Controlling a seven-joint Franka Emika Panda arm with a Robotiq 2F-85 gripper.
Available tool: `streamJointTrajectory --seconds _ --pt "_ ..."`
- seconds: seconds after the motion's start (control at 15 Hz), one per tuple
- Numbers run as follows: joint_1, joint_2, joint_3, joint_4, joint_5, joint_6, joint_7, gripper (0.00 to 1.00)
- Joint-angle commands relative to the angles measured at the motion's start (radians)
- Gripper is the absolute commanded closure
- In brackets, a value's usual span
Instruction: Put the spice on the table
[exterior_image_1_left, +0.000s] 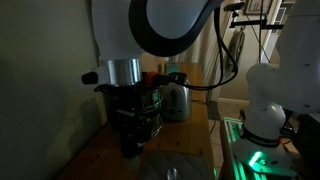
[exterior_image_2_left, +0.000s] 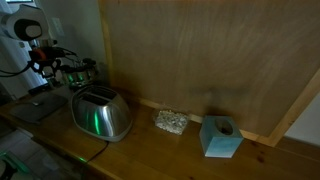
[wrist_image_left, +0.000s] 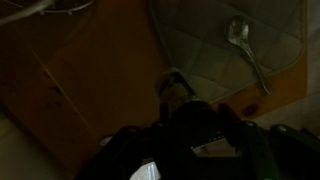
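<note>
I will move my gripper down next and away from the grey mat onto the bare brown wood, because the spice is still hanging above the table.
In the wrist view the small dark spice jar (wrist_image_left: 172, 87) sits at the tips of my gripper (wrist_image_left: 178, 102), which looks shut on it. The fingers are very dark. The jar hangs over the brown wooden table (wrist_image_left: 80, 90), close to the edge of the grey mat. In an exterior view the gripper (exterior_image_1_left: 130, 148) hangs low over the table (exterior_image_1_left: 95, 155), in front of the wire rack of jars (exterior_image_1_left: 152, 100). In an exterior view the gripper (exterior_image_2_left: 46, 66) is at the far left, near the rack (exterior_image_2_left: 80, 72). The jar is discernible below the gripper in an exterior view.
A grey quilted mat (wrist_image_left: 200, 45) with a metal spoon (wrist_image_left: 243, 45) lies next to the gripper. A silver toaster (exterior_image_2_left: 100, 115) stands behind the rack and also shows in an exterior view (exterior_image_1_left: 176, 100). Further along the table are a clear plastic tub of pale seeds (exterior_image_2_left: 170, 122) and a teal block (exterior_image_2_left: 220, 137).
</note>
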Motion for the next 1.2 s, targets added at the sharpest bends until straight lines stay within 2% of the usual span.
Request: streamJointTrajectory --seconds 0.0,0.4,0.87,1.07,1.13 --pt "0.012 0.027 0.014 -0.005 0.000 0.054 -0.042 0.73" --pt "0.005 0.068 0.024 -0.008 0.013 0.061 -0.058 0.73" --pt "-0.010 0.114 0.025 -0.009 0.020 0.168 -0.049 0.73" --pt "-0.018 0.125 0.026 -0.010 0.013 0.172 -0.050 0.73" --pt "-0.020 0.126 0.027 -0.009 0.016 0.160 -0.056 0.23"
